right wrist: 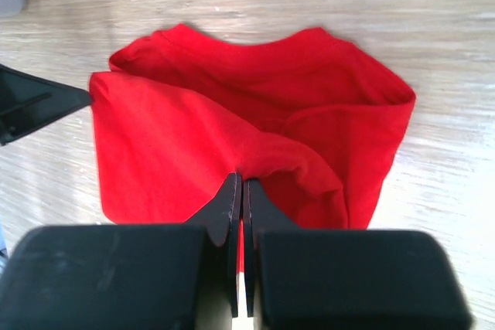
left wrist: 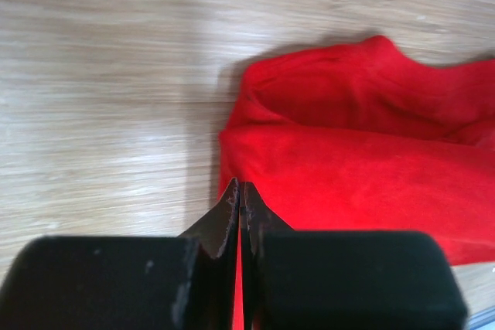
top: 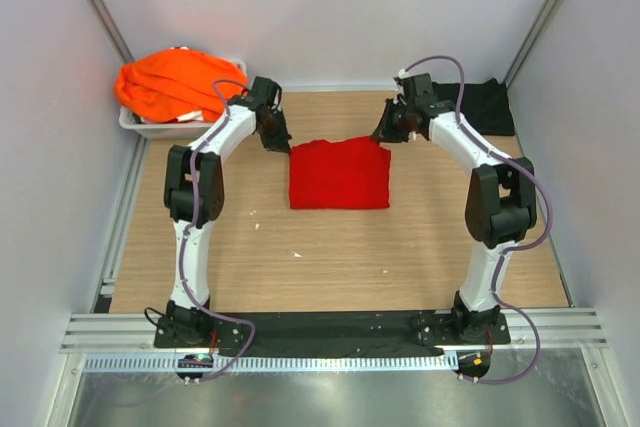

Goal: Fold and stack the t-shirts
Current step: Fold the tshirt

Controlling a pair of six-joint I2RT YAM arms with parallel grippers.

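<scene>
Next, my right gripper drags the red t-shirt's fold back and to the right in the top view and lets go there, since bare tabletop lies there.
The red t-shirt [top: 340,175] lies partly folded in the middle of the table. My left gripper [top: 278,139] is at its far left corner; in the left wrist view its jaws [left wrist: 240,187] are shut on the red cloth [left wrist: 356,152]. My right gripper [top: 383,133] is at the far right corner; in the right wrist view it [right wrist: 240,178] is shut on a puckered fold of the red t-shirt [right wrist: 193,137]. The left gripper's fingers [right wrist: 46,102] show there at the shirt's corner. Orange t-shirts [top: 175,82] lie heaped at the far left. The black t-shirt [top: 485,102] lies at the far right.
The orange shirts sit in a grey tray [top: 135,123] in the far left corner. White walls close the table on three sides. Bare wooden tabletop [top: 330,257] lies between the red shirt and the arm bases.
</scene>
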